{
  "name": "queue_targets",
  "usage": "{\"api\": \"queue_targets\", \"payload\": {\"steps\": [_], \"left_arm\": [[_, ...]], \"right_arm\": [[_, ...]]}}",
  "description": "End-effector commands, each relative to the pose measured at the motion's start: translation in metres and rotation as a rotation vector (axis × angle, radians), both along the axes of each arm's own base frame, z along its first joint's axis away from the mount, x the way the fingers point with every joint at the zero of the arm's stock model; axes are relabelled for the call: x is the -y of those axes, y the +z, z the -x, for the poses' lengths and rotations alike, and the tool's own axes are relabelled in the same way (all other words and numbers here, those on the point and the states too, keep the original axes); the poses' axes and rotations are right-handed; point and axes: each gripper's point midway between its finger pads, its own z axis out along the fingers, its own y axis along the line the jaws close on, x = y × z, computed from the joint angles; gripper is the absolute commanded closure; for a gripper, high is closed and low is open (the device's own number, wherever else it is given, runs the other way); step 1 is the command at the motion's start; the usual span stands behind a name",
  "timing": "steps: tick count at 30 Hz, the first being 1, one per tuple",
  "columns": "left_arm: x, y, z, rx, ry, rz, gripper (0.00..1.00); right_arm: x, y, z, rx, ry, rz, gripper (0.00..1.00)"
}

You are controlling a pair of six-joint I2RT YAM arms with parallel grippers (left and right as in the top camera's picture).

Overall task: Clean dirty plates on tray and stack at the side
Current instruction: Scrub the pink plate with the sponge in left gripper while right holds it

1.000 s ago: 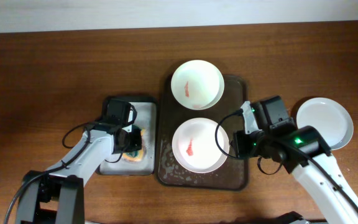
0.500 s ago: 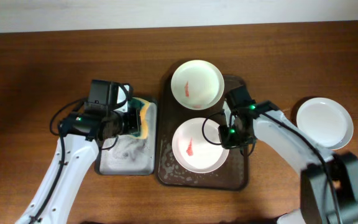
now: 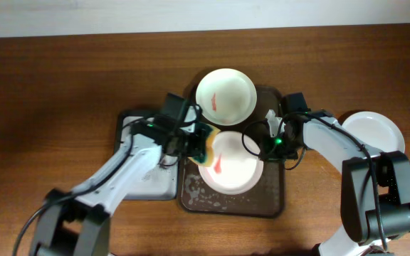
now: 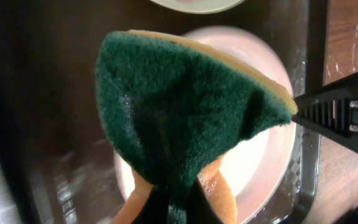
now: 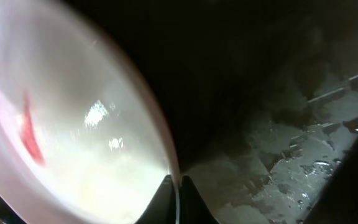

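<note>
My left gripper wipes the pink plate [image 3: 233, 174] next, then brings the sponge over into the grey-white tray [image 3: 155, 180] to release it, since a red smear still shows on the plate.
The dark brown tray [image 3: 272, 195] holds two dirty plates. A pale plate [image 3: 225, 96] with a red smear sits at its far end. A pale pink plate [image 3: 233, 174] with a red smear lies nearer; it also shows in the left wrist view [image 4: 263, 155] and the right wrist view [image 5: 73, 124]. My left gripper [image 3: 194, 142] [image 4: 179, 208] is shut on a green-yellow sponge [image 3: 209, 146] [image 4: 185, 106], held over the pink plate's left edge. My right gripper [image 3: 264, 146] [image 5: 178, 186] is shut on the pink plate's right rim. A third whitish plate [image 3: 372, 139] lies on the table to the right.
A smaller grey-white tray [image 3: 144, 178] with soapy water lies left of the brown tray, under my left arm. The brown tray's floor [image 5: 284, 143] is wet with suds. The table is bare wood around the trays.
My left gripper has carried the sponge from the grey-white tray rightward to the pink plate. My right gripper has shifted to the pink plate's right rim and pinches it.
</note>
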Motion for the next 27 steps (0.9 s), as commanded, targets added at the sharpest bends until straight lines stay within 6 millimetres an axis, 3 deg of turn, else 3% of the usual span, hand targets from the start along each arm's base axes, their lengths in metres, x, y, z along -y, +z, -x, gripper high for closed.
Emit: {"api": "queue_targets", "payload": {"steps": [1, 7, 10, 13, 14, 17, 18, 21, 23, 25, 27], "left_arm": [[0.03, -0.017, 0.012, -0.058, 0.013, 0.015, 1.0], [0.074, -0.072, 0.015, -0.113, 0.049, 0.031, 1.0], [0.086, -0.095, 0.023, -0.158, 0.013, 0.055, 1.0], [0.069, -0.121, 0.031, -0.215, 0.052, -0.035, 1.0], [0.043, -0.13, 0.029, -0.222, 0.118, -0.139, 1.0], [-0.007, -0.126, 0.013, -0.192, 0.225, -0.337, 1.0], [-0.027, -0.118, 0.004, -0.167, 0.263, -0.422, 1.0], [-0.056, -0.09, -0.018, -0.055, 0.267, -0.598, 1.0], [-0.059, -0.077, -0.031, -0.001, 0.231, -0.639, 1.0], [-0.054, -0.076, -0.032, 0.002, 0.227, -0.623, 1.0], [-0.032, -0.081, -0.027, -0.041, 0.194, -0.518, 1.0]], "right_arm": [[0.015, -0.006, -0.005, -0.02, -0.101, 0.086, 0.96], [0.014, -0.006, -0.004, -0.018, -0.088, 0.087, 0.96], [0.015, -0.006, -0.003, -0.02, -0.087, 0.088, 0.96], [0.015, -0.006, -0.003, -0.022, -0.087, 0.089, 0.96], [0.015, -0.007, -0.002, -0.026, -0.087, 0.09, 0.96], [0.016, -0.007, 0.001, -0.036, -0.087, 0.099, 0.96], [0.019, -0.008, 0.002, -0.04, -0.088, 0.113, 0.96], [0.026, -0.01, 0.005, -0.051, -0.09, 0.156, 0.96], [0.029, -0.01, 0.006, -0.052, -0.087, 0.174, 0.96], [0.029, -0.01, 0.006, -0.052, -0.086, 0.174, 0.96], [0.029, -0.01, 0.006, -0.042, -0.06, 0.173, 0.96]]}}
